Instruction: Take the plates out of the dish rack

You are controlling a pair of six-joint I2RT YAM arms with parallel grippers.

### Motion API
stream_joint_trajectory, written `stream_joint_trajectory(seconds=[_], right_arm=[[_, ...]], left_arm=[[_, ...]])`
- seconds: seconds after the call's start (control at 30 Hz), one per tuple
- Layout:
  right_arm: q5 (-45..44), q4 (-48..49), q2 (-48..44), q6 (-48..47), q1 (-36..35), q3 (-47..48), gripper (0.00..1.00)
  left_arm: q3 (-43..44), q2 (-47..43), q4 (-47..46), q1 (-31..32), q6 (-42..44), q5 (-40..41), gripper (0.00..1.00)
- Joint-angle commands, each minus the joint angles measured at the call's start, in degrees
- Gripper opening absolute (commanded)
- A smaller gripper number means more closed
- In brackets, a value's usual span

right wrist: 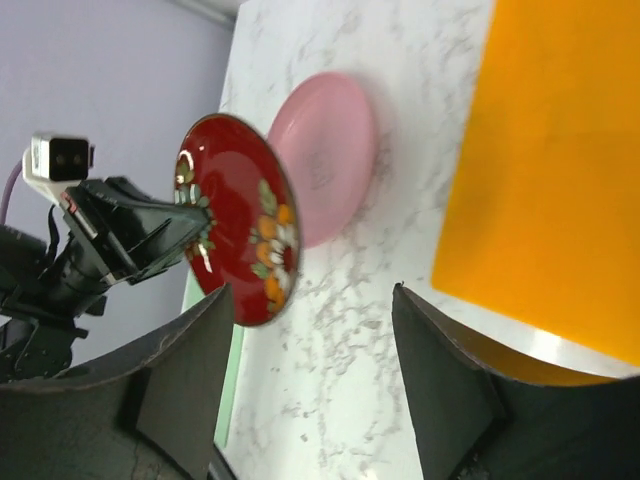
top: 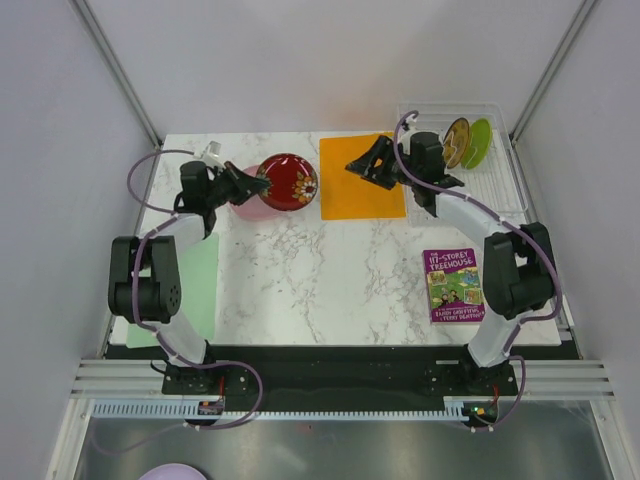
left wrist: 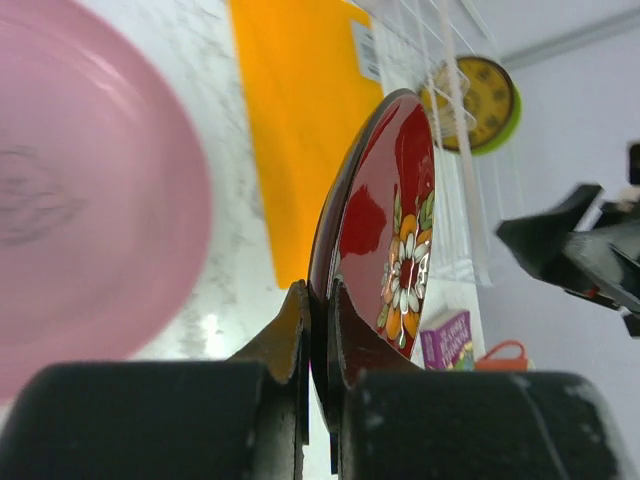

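Note:
I will move my left gripper to the left in the top view next, then down onto the pink plate [top: 250, 204], because the red plate sticks out past the pink plate's edge.
My left gripper [top: 258, 185] is shut on the rim of the dark red plate [top: 289, 181] with a flower pattern and holds it tilted above the pink plate [top: 250, 204], which lies flat on the table. In the left wrist view the red plate [left wrist: 385, 215] stands on edge between the fingers, the pink plate [left wrist: 85, 200] to its left. My right gripper [top: 362, 166] is open and empty over the orange mat [top: 360, 176]. The yellow plate [top: 457, 142] and lime green plate [top: 479, 144] stand in the white wire dish rack [top: 505, 185] at the back right.
A purple book [top: 454, 285] lies at the right front. A pale green mat [top: 196, 290] lies along the left edge. A lilac plate [top: 172, 471] shows below the table's front. Walls close in behind and at both sides.

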State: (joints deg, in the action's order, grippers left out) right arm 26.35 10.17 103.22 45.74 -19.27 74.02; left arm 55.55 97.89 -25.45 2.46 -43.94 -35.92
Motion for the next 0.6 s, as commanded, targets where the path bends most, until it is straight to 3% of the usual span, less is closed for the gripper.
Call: stream_joint_trajectory(seconds=[0.0, 0.23, 0.57], right_arm=[[-3.8, -5.8, -7.0, -7.8, 6.9, 0.6, 0.72], [-4.5, -8.8, -10.3, -10.8, 11.0, -1.9, 0.72], [-5.5, -11.5, -9.9, -13.3, 12.5, -1.9, 0.72]], left_arm=[[2.7, -0.3, 0.7, -7.0, 3.3, 2.5, 0.02], [6.6, 6.9, 1.9, -10.7, 2.7, 0.1, 0.02], [8.9, 15.0, 2.6, -10.7, 2.3, 1.7, 0.02]])
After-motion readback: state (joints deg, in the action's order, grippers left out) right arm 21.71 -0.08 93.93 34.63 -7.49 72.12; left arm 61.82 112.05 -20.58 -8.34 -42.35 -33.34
